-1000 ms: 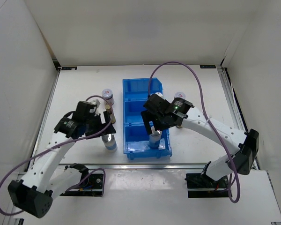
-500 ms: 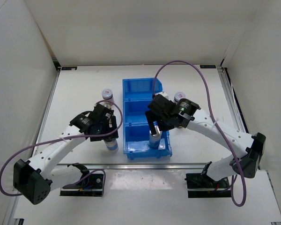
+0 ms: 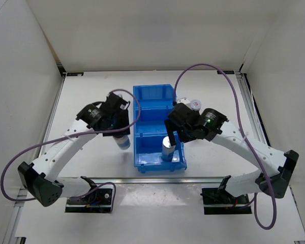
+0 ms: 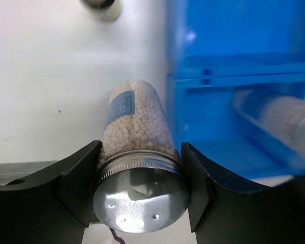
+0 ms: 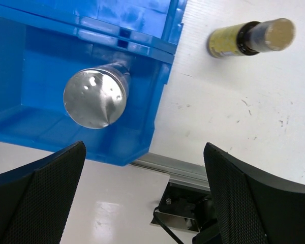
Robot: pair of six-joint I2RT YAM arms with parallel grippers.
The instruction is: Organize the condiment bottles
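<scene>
I should move my left gripper over the bin's side, then down to release: the empty side of the bin's near section is to its right in the top view.
My left gripper [image 3: 118, 129] [image 4: 141, 155] is shut on a silver-lidded shaker [image 3: 123, 143] [image 4: 136, 127] full of white beads, gripping just under the lid. It holds the shaker next to the left wall of the blue bin [image 3: 152, 92] [image 4: 234, 76]. A second silver-lidded shaker [image 3: 168, 149] [image 5: 95, 96] stands in the bin's near compartment [image 5: 51, 119]. My right gripper [image 3: 176, 138] [image 5: 145, 147] is open and empty above it. An amber bottle [image 5: 249, 36] stands on the table right of the bin. A white-lidded jar [image 3: 194, 104] stands by the bin's far right side.
A small dark-topped container [image 4: 100, 5] is cut off at the top edge of the left wrist view, on the table left of the bin. The bin's middle and far compartments show no bottles. The table's metal front rail [image 5: 183, 173] runs just below the bin.
My left gripper came over the left shaker, shut on it and carried it slightly farther from the front edge. My right gripper let go of the shaker in the bin and drew back, open.
</scene>
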